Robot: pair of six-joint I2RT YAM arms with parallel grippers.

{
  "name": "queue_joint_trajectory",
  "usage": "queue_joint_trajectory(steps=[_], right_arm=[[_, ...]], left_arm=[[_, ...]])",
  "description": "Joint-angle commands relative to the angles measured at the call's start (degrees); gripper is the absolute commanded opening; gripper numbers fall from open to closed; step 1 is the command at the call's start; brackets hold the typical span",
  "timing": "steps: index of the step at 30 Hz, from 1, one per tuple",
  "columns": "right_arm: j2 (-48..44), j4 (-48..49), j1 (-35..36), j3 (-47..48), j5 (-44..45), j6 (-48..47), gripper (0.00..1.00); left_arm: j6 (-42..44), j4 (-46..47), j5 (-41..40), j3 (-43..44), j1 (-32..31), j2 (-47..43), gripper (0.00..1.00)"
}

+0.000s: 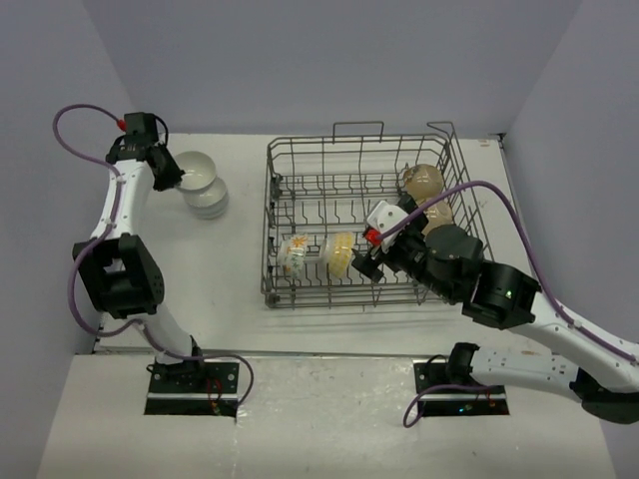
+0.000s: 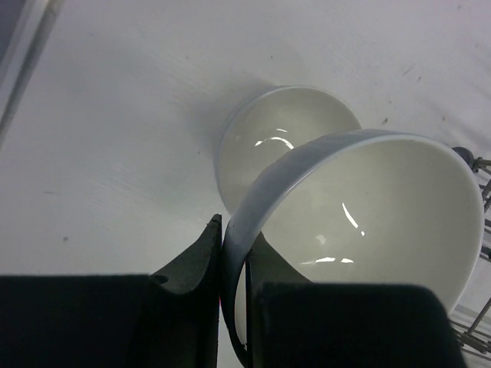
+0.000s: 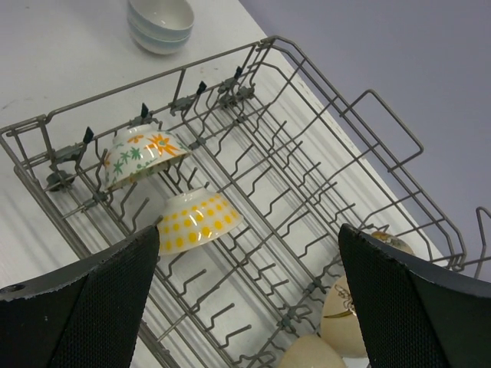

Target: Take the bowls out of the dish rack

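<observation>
I will next move the off-center bowl across and down with my left gripper and then let go of the bowl's rim, because the white stack (image 1: 209,198) (image 2: 270,147) is below, to the gripper's right in the top view.
My left gripper (image 2: 234,239) is shut on the rim of a plain white bowl (image 2: 376,207), one finger inside and one outside. It holds the bowl tilted just above another white bowl (image 2: 280,126) on the table; from above the held bowl (image 1: 196,165) hangs over a white stack (image 1: 209,198) left of the dish rack (image 1: 275,225). My right gripper (image 3: 249,230) is open and empty above the rack's wires (image 3: 253,165). Below it stand a floral bowl (image 3: 142,153), a yellow-dotted bowl (image 3: 196,222) and three beige bowls (image 3: 345,318).
The rack's raised handle loops (image 1: 357,127) stand along its far side. Its upright tines (image 3: 230,307) rise under my right gripper (image 1: 384,238). Purple cables trail from both arms, and walls close in behind and at both sides.
</observation>
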Motion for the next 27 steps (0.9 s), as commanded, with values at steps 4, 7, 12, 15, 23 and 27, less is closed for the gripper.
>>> queue_joint_trajectory(steps=[4,7,12,15,23,27], right_arm=[[0.8,3.1,0.0,-0.8,-2.3,1.3,0.99],[1.1,3.1,0.0,-1.0,-2.8,1.3,0.99],[1.4,3.1,0.0,-1.2,-3.4,0.9,0.99],[1.8,3.0,-0.1,-1.1,-3.6,1.0,0.99],[1.6,3.0,0.0,-1.3,-4.5,0.9,0.99],[1.5,3.0,0.0,-1.4,-4.8,0.8,0.99]], left_arm=[[-1.2,7.6,8.6,2.3,0.0,5.0,0.0],[-1.2,6.5,9.7,3.5,0.4,9.1,0.0],[-1.3,8.3,9.5,1.2,0.5,10.2,0.0],[-1.2,7.9,9.4,1.4,0.5,10.3,0.06],[-0.8,7.3,7.7,1.0,0.6,10.7,0.16],[-0.7,6.4,7.5,1.6,0.8,11.2,0.1]])
